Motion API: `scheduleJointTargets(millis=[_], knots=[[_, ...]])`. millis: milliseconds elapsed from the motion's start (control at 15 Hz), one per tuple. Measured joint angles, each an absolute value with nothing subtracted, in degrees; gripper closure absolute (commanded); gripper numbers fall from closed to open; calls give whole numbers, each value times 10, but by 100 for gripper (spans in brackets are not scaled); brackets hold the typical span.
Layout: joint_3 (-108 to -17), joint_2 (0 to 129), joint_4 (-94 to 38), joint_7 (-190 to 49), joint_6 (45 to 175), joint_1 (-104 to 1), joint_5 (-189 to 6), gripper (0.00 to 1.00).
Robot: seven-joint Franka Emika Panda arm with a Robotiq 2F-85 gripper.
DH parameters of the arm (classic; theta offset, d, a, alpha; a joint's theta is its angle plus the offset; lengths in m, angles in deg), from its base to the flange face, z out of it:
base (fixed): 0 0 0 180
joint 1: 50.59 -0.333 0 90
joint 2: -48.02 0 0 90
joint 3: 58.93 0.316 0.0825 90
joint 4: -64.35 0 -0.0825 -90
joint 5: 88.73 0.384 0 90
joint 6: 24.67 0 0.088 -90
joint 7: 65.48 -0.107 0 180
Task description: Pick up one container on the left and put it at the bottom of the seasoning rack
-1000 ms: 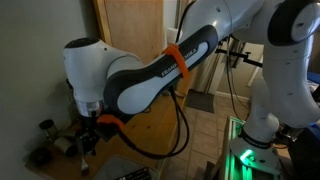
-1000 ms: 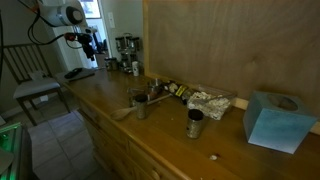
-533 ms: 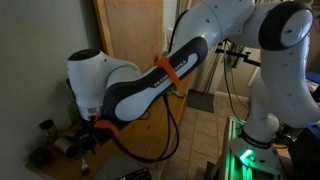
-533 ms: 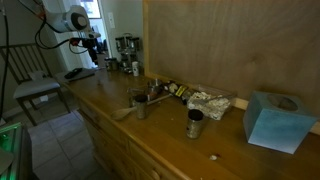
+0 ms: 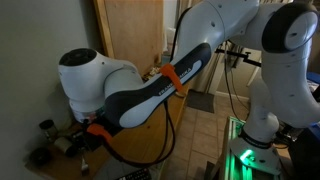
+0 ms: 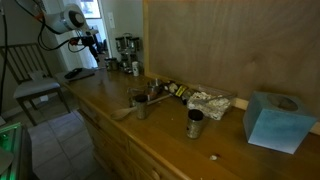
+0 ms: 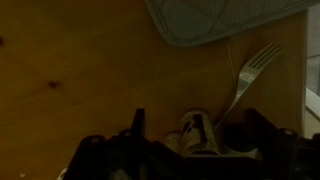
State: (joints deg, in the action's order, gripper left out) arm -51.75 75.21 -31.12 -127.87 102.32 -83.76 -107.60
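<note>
The small speckled seasoning container is lined up with the gap between the gripper's open fingers but still ahead of them, so the gripper needs to move outward and slightly lower next to get them around its sides; it's too early to close.
In the wrist view my gripper (image 7: 195,132) is open. Its dark fingers (image 7: 138,128) are lined up with, but still short of, a small pale seasoning container (image 7: 198,138) on the wooden counter (image 7: 70,70), not closed on it. A darker round container (image 7: 238,140) sits just right of it. In an exterior view the gripper (image 6: 91,44) hangs over the far left end of the counter, beside the seasoning rack (image 6: 126,47) and small containers (image 6: 109,63). In an exterior view the arm's wrist (image 5: 90,128) hides most of the gripper; small jars (image 5: 45,126) stand beside it.
A grey cloth pad (image 7: 215,18) and a fork (image 7: 245,70) lie beyond the gripper. Along the counter are metal cups (image 6: 195,122), a wooden spoon (image 6: 124,110), a clear tub of pale shells (image 6: 208,102), a blue tissue box (image 6: 272,118) and a chair (image 6: 30,75).
The arm has shifted slightly: the wrist has swung left and a little lower over the jars at the counter's end. The gripper stays open.
</note>
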Motion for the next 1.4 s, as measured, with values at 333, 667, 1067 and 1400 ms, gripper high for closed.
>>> scheduleJointTargets(millis=[333,667,1067,1400], knots=[[-538,771,-304,-1344,1063,-858,-1125,0],[-570,799,-287,-1415,1077,-886,-1176,0],[-600,822,-266,-1472,1097,-911,-1223,34],[-607,830,-256,-1501,1097,-918,-1243,70]])
